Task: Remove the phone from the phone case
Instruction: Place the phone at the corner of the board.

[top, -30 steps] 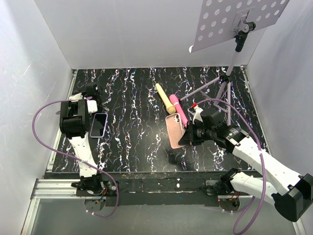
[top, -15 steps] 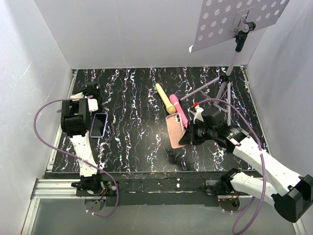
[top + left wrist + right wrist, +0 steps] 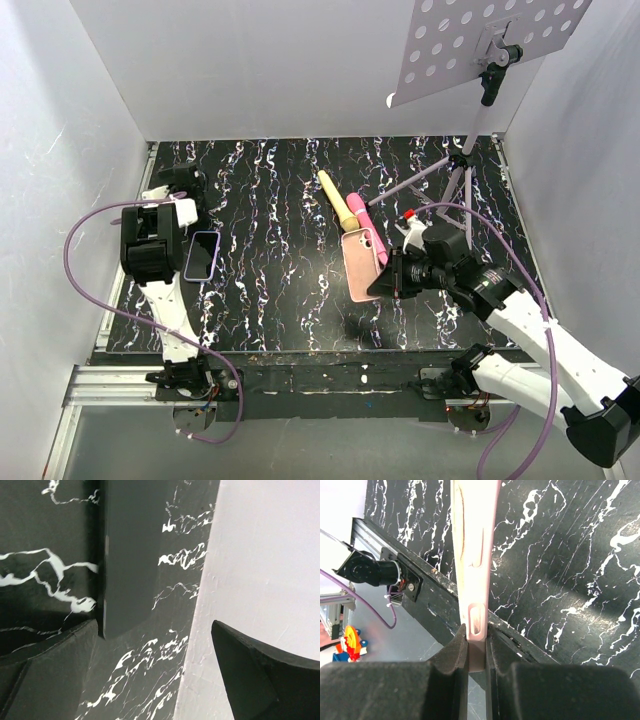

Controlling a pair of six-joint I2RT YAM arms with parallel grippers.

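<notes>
My right gripper will next bring the tilted case back down toward the metal bar onto the marbled table. Then it will release the case, because the phone (image 3: 202, 256) lies free.
The phone (image 3: 202, 256), dark-screened with a thin lilac rim, lies bare and flat on the black marbled table at the left. My left gripper (image 3: 172, 200) hovers just behind it, open and empty. In the left wrist view the phone (image 3: 130, 555) is a dark slab ahead of the wide-apart fingers (image 3: 45, 670). The salmon-pink phone case (image 3: 358, 265) is held tilted above the table at centre right. My right gripper (image 3: 390, 275) is shut on its edge. The right wrist view shows the thin, slightly bowed case (image 3: 472, 555) pinched in my right gripper (image 3: 476, 650).
A yellow stick (image 3: 335, 198) and a pink marker-like stick (image 3: 368, 228) lie just behind the case. A tripod (image 3: 455, 170) with a perforated plate (image 3: 490, 40) stands at the back right. White walls close in the table. A metal rail (image 3: 300, 375) runs along the front.
My left gripper has gone from shut to wide open beside the phone, which has stayed put. My right gripper has shifted slightly right with the case, turning its face more upward.
</notes>
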